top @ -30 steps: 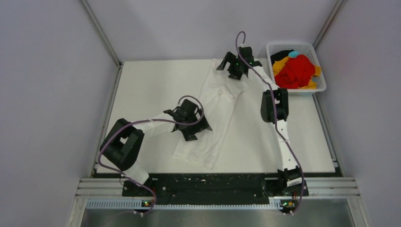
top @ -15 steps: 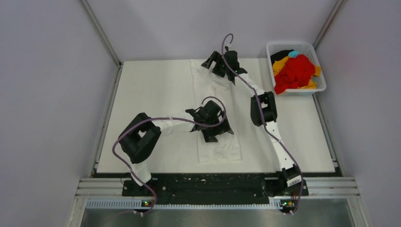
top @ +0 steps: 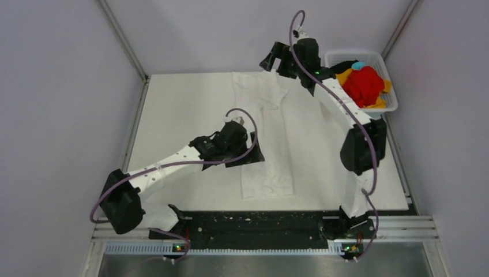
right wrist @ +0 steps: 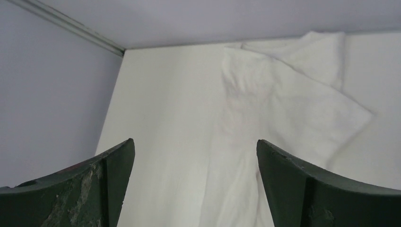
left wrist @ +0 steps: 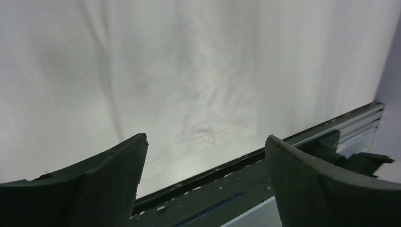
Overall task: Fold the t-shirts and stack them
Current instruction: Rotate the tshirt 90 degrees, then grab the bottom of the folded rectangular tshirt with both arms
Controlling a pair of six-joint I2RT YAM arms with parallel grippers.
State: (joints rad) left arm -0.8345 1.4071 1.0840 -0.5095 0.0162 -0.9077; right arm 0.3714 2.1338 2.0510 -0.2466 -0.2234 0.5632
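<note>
The hem end at the folded white t-shirt's near corner farthest from the basket lies flat and uncovered, so my left gripper needs to move back along the t-shirt and down onto that corner.
A white t-shirt [top: 265,133] lies folded lengthwise in a long strip down the middle of the table, from the far edge to near the front edge. It also shows in the left wrist view [left wrist: 198,80] and the right wrist view [right wrist: 265,123]. My left gripper [top: 245,154] is open and empty, just above the strip's left side near its lower half. My right gripper [top: 275,59] is open and empty above the shirt's far end. Red [top: 363,85], yellow-orange [top: 344,75], black and light blue t-shirts lie bunched in the basket.
A white mesh basket [top: 387,66] stands at the far right corner of the table. The black front rail [left wrist: 265,184] runs along the near edge. Grey walls close in the left, back and right sides.
Both grippers have let go of the white t-shirt, which now lies in a straight strip. The left gripper has risen and moved to the left; the right gripper has risen mostly straight up.
</note>
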